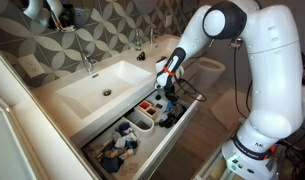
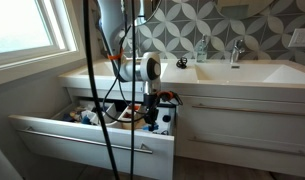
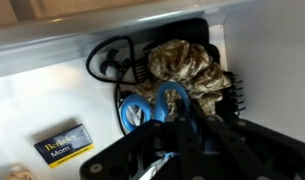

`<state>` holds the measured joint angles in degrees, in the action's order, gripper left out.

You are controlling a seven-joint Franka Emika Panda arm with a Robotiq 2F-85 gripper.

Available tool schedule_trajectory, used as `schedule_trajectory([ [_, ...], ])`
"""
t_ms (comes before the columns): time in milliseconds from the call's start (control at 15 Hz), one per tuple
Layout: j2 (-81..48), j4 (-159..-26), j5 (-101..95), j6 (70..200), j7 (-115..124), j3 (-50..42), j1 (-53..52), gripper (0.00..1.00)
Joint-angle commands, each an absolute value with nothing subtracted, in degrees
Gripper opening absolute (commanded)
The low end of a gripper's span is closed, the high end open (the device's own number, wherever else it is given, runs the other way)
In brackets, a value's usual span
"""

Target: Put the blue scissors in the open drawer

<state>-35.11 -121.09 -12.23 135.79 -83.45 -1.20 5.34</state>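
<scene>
The scissors [image 3: 140, 110] have open room over the bare drawer bottom by the labelled box, so I need to lower my gripper there, toward the left in the wrist view.
The blue scissors [image 3: 140, 110] show in the wrist view, their two handle loops pointing away from me and the blades running back under my fingers. My gripper [image 3: 167, 140] is shut on the blue scissors near the pivot. In both exterior views my gripper [image 1: 170, 95] [image 2: 157, 108] reaches down into one end of the open drawer [image 1: 162, 148] [image 2: 92, 140], a wide white drawer under the sink. The scissors are too small to make out in the exterior views.
In the drawer below me lie a camouflage-patterned cloth bundle [image 3: 187, 65], a coiled black cable [image 3: 107, 60], a black comb [image 3: 235, 95] and a small labelled box [image 3: 62, 143]. White divider bins [image 1: 142, 120] sit mid-drawer. The sink basin [image 1: 102, 85] is above and a toilet [image 1: 207, 68] stands beyond.
</scene>
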Motion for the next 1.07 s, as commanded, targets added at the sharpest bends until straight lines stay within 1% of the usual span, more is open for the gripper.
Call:
schedule_trajectory([
  [0, -40.8, -116.5, -14.9, 140.1, -84.7, -0.5, 6.5, 0.02],
  [467, -44.3, -115.1, -13.9, 146.6, -85.1, 0.8, 7.6, 0.02],
  [533, -43.9, -115.4, -13.7, 146.6, -85.1, 1.0, 7.8, 0.33],
  [600, -43.6, -115.7, -13.4, 146.3, -85.3, 1.3, 8.0, 0.34],
  [667, -43.2, -116.0, -13.2, 145.6, -85.4, 1.6, 8.2, 0.39],
  [1000, -39.3, -118.9, -10.6, 141.7, -84.0, 3.8, 8.9, 0.73],
])
